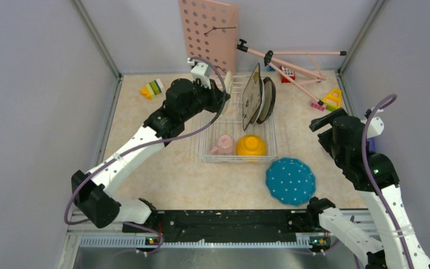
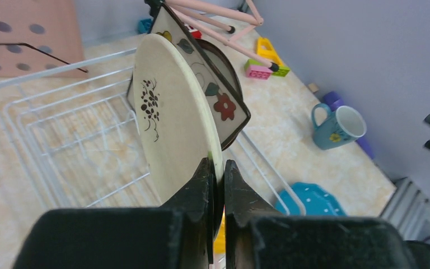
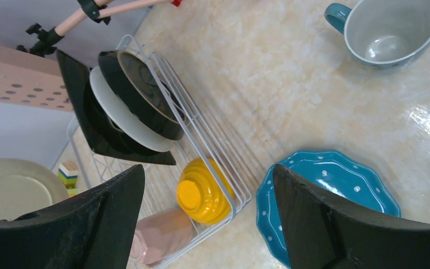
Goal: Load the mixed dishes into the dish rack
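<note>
My left gripper will next lower the cream round plate into the rack [image 1: 210, 129] beside the square floral plate [image 1: 252, 96], where the wires are empty.
My left gripper [image 2: 218, 165] is shut on the rim of a cream round plate [image 2: 168, 117] with a brown flower print, held upright over the white wire dish rack [image 2: 61, 112]. In the top view the gripper [image 1: 224, 95] is at the rack's [image 1: 210, 129] far left. The square floral plate [image 1: 252, 96] and the brown-rimmed round plate [image 1: 267, 100] stand in the rack. The pink cup [image 1: 223, 144] and yellow-orange bowl [image 1: 251, 145] lie at its near end. The teal dotted dish [image 1: 290, 180] lies on the table. My right gripper [image 3: 207, 168] is open and empty, above the table to the right of the rack.
A pink pegboard [image 1: 210, 33] leans on the back wall. A pink rod frame [image 1: 291, 61] lies at the back right. Toy blocks sit at the back left [image 1: 153, 88] and back right [image 1: 332, 100]. Walls close in both sides.
</note>
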